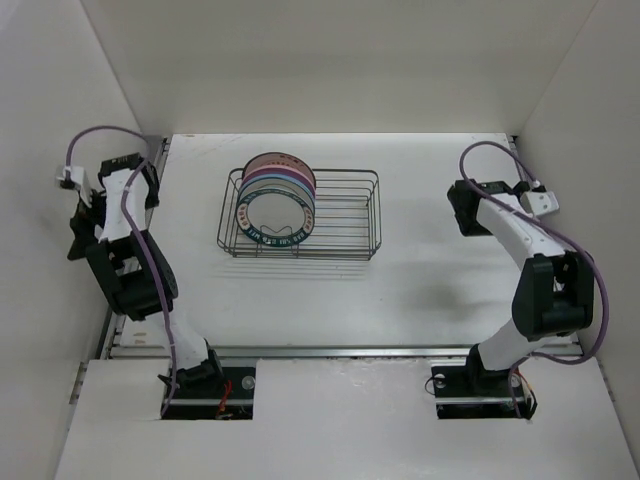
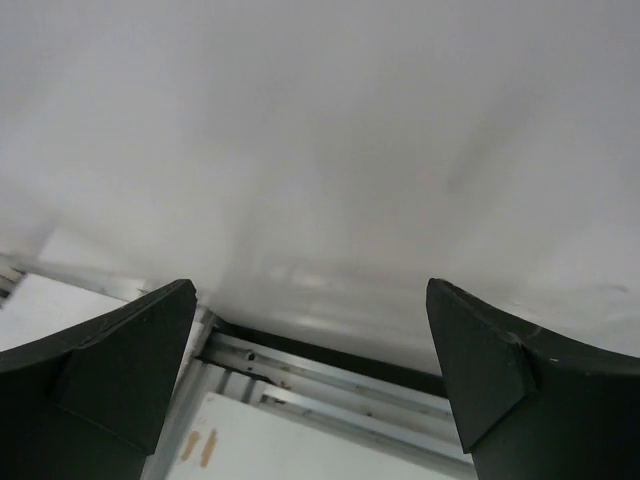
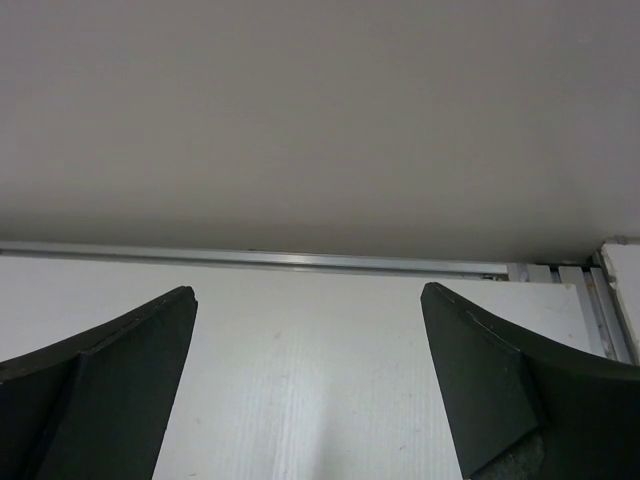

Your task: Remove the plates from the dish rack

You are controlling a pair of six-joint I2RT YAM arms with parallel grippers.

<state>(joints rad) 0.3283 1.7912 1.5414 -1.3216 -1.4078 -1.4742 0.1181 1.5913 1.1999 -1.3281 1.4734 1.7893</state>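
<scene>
My right gripper is about to move over the rack's empty part, which leaves room, onto the front plate's rim (image 1: 311, 214), as that plate stands to its left in the top view.
The dish rack (image 1: 345, 215), a dark wire basket, sits at the middle back of the white table. Several plates (image 1: 277, 196) stand on edge in its left end; the front one is white with a teal patterned rim (image 1: 244, 222), with purple, blue and pink rims behind it. My left gripper (image 1: 79, 236) hangs far to the left by the side wall, open and empty (image 2: 310, 370). My right gripper (image 1: 463, 208) is right of the rack, apart from it, also open with nothing between its fingers (image 3: 308, 370). Neither wrist view shows the rack or plates.
White walls enclose the table on the left, back and right. A metal rail (image 1: 340, 352) runs along the near edge, another (image 3: 260, 258) along the foot of a wall. The right part of the rack holds no plates.
</scene>
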